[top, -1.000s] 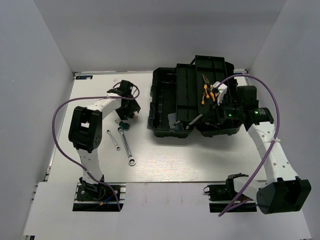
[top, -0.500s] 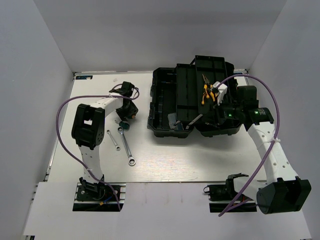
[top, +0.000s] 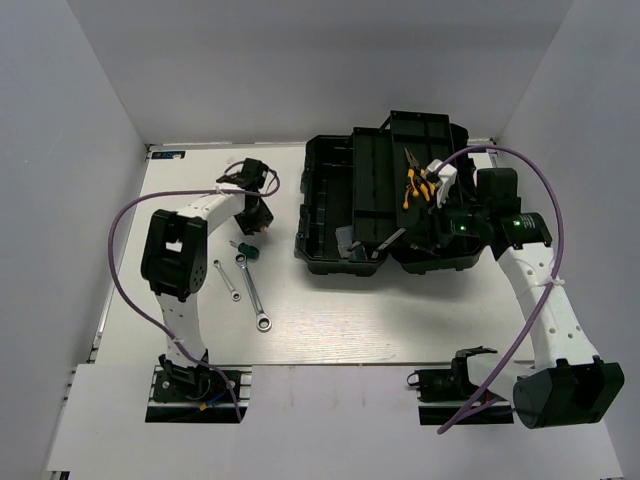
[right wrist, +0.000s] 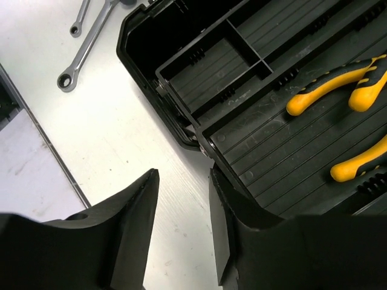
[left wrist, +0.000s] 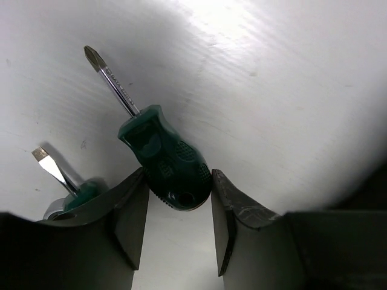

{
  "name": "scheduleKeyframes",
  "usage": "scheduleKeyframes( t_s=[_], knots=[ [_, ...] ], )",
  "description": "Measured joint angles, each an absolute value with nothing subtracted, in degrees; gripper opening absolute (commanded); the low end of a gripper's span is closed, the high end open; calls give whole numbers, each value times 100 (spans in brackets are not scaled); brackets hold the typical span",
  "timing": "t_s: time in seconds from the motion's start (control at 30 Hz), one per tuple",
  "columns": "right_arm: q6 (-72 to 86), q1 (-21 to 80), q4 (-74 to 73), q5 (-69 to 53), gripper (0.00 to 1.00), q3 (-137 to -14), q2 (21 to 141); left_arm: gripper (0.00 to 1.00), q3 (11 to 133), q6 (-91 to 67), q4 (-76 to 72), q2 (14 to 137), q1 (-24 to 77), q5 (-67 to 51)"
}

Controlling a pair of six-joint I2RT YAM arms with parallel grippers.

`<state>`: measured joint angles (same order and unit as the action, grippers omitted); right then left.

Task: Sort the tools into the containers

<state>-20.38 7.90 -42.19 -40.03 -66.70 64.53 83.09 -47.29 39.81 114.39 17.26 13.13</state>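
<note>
The tray (top: pixel 373 186) beside the pliers' tray lies empty, so my left gripper needs to lift and swing outward across the black toolbox's deep bin, over that tray.
My left gripper (top: pixel 256 214) is down at the table's left, its fingers touching both sides of a stubby green-handled screwdriver (left wrist: pixel 166 158) at the butt end of the handle (left wrist: pixel 177 176). A second green screwdriver (top: pixel 247 251) lies just beside it and also shows in the left wrist view (left wrist: pixel 78 194). The long wrench (top: pixel 253 293) and short wrench (top: pixel 227 280) lie on the table. Two yellow-handled pliers (top: pixel 415 185) rest in the black toolbox's tray (right wrist: pixel 290 139). My right gripper (right wrist: pixel 184 175) is open and empty at the tray's near edge.
The open black toolbox (top: pixel 325 205) fills the back middle and right of the table. White walls close in the left, back and right. The purple cables loop beside each arm. Both wrenches show at the top left of the right wrist view (right wrist: pixel 84 57).
My left gripper barely moved and closed around the green screwdriver's handle. The right arm has barely moved.
</note>
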Motion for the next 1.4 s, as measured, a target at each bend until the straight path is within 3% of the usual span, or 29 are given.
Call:
scheduleKeyframes(
  t_s=[0.07, 0.2, 0.23, 0.4, 0.63, 0.8, 1.23, 1.33, 1.4],
  knots=[
    [-2045, 790, -4230, -4007, 38, -6709, 6453, 0, 8364, -4488, 3920, 11288, 1743, 1306],
    [-2010, 790, -4222, -3972, 2, -6753, 6447, 0, 8519, -3913, 3677, 10761, 1811, 1131],
    [-1981, 790, -4217, -3938, 0, -6764, 6445, 0, 8571, -3743, 3581, 10600, 1826, 993],
    [-1739, 790, -4125, -3437, 0, -6860, 6445, 0, 9306, -2856, 2915, 10162, 1940, -486],
    [-1426, 790, -3859, -2773, 0, -7063, 6438, 0, 11544, -2158, 2397, 11246, 2458, -2482],
    [-1365, 790, -3852, -2556, 0, -7063, 6407, 0, 12352, -2073, 2390, 12140, 2792, -2928],
    [-1365, 788, -3887, -2408, 0, -7063, 6407, 3, 12661, -2427, 2093, 13284, 2891, -2958],
    [-1367, 790, -3887, -2403, 0, -7063, 6407, 10, 12667, -2469, 2047, 13323, 2915, -2958],
    [-1365, 790, -3887, -2403, 0, -7063, 6407, 22, 12702, -2491, 2027, 13358, 2936, -2961]
  ],
)
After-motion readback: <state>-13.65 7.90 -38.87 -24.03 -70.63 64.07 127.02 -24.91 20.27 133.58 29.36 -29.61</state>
